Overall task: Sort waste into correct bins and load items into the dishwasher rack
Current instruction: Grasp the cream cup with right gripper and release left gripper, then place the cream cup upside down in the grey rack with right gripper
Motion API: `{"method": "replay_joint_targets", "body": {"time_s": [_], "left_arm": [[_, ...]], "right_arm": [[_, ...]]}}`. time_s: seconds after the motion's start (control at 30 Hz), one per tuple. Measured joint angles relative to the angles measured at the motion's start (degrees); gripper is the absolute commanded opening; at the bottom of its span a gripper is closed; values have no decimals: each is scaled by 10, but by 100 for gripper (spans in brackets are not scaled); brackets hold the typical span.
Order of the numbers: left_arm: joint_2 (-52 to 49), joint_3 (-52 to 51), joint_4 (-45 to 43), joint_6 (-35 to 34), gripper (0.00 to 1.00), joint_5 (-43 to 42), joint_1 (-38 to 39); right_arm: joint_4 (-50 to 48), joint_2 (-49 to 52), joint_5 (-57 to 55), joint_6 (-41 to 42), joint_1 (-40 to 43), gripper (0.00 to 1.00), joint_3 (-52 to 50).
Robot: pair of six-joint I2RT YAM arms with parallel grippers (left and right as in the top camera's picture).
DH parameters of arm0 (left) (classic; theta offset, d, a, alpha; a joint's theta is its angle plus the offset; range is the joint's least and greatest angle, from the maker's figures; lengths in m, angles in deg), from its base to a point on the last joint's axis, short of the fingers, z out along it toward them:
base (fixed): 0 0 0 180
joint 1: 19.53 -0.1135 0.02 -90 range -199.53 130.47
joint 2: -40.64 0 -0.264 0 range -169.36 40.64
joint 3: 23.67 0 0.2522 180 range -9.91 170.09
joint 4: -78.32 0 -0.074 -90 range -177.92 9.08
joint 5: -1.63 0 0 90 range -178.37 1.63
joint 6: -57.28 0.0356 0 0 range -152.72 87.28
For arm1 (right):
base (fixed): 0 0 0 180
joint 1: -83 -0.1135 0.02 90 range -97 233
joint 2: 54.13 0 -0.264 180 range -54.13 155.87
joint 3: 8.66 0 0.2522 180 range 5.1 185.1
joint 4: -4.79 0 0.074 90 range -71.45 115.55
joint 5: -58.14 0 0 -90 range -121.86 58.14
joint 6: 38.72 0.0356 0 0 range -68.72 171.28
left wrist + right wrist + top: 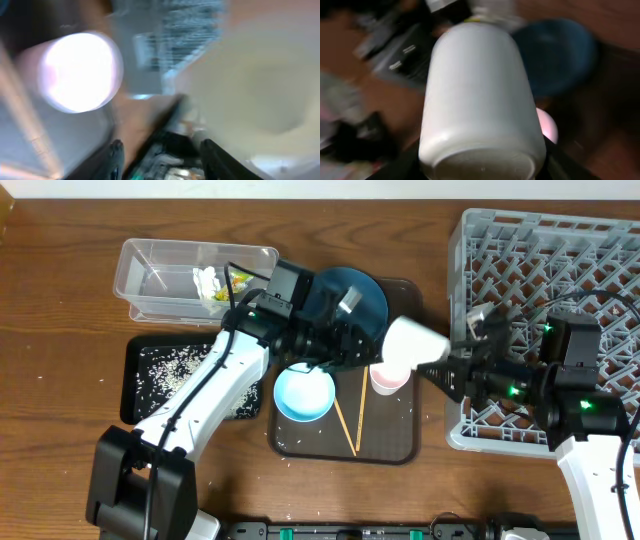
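Observation:
To my right gripper's right in the overhead view lies the rack's empty side away from the tray [620, 385], so next I carry the cup there, lower and release it.
My right gripper [436, 363] is shut on the small white cup [408, 344] and holds it on its side above the brown serving tray's right edge; the cup fills the right wrist view [480, 95]. My left gripper [352, 343] is open and empty, close to the cup's left, over the dark-blue plate [345, 300]. The blurred left wrist view shows its fingers [162, 157] apart, with the pink cup [80, 72] and white cup [250, 80] ahead. The pink cup [388, 380], light-blue bowl [303, 395] and chopsticks [350, 415] lie on the tray. The grey rack [560, 270] is at the right.
The clear tub [160, 275] at the back left holds the white tissue [207, 279] and the yellow-green wrapper [232, 286]. The black tray [140, 385] holds rice grains. A few grains lie on the dark-brown serving tray [390, 435].

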Motion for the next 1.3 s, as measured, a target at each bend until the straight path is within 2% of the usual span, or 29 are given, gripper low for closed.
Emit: {"method": "replay_joint_targets", "body": {"time_s": [0.13,0.2,0.23,0.4,0.47,0.73,1.03,1.23,1.3], "left_arm": [[6,-2,95,31,57,134,-27],[25,-2,130,40,57,194,-56],[42,-3,145,45,56,222,-73],[150,-3,190,60,56,325,-136],[182,-3,194,63,56,352,-146],[213,-3,196,66,57,397,-149],[213,-3,196,66,57,403,-149],[213,-3,196,66,59,403,-149],[213,-3,196,69,66,404,-149]], "right_arm": [[67,-1,-134,27,2,12,24],[99,-1,-200,38,6,2,51],[113,-2,-242,48,10,1,71],[144,-7,-427,114,54,1,160],[153,-4,-470,132,80,1,181],[233,98,-572,168,222,1,275],[265,240,-590,193,349,1,311],[271,311,-588,201,377,29,311],[269,327,-587,202,382,51,311]]}}
